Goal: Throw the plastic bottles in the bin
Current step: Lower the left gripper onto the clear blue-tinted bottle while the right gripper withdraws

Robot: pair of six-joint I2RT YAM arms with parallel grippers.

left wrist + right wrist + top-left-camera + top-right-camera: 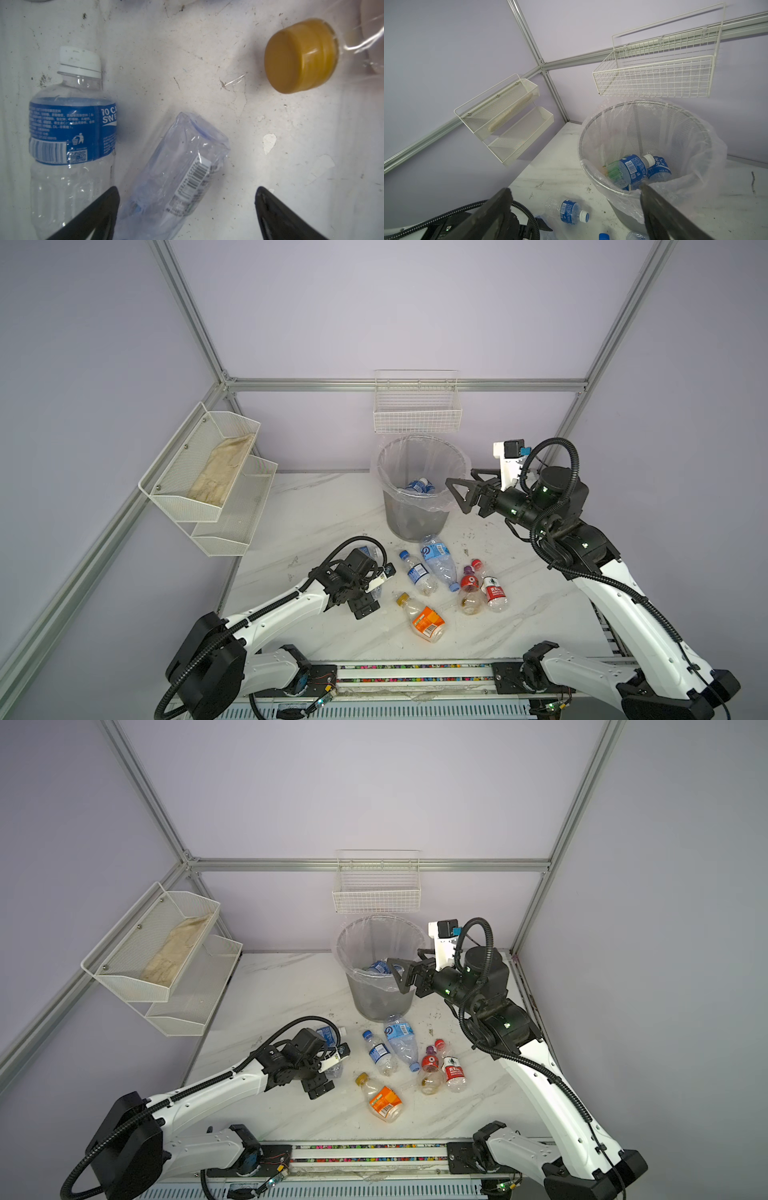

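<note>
The body of the crushed clear bottle lies just below my left gripper, partly between its open fingers, so my left gripper should lower those fingers around it.
The grey mesh bin (415,526) (643,116), lined with a clear bag, stands at the back centre and holds several blue-labelled plastic bottles (419,486) (633,168). My right gripper (460,477) (575,187) hangs open and empty beside the bin's right rim. On the table lie several more bottles: two blue-labelled (417,572) (438,562), two red-labelled (469,587) (493,591) and an orange-labelled one (426,620) with a yellow cap (299,56). My left gripper (365,593) (187,191) is open low over the table. A crushed clear bottle (178,172) lies partly between its fingers, with a white-capped blue-labelled bottle (68,128) beside it.
A white wire basket (417,414) hangs on the back wall just above the bin. A two-tier white mesh shelf (208,477) on the left wall holds a beige cloth. Aluminium frame posts stand at the table's back corners.
</note>
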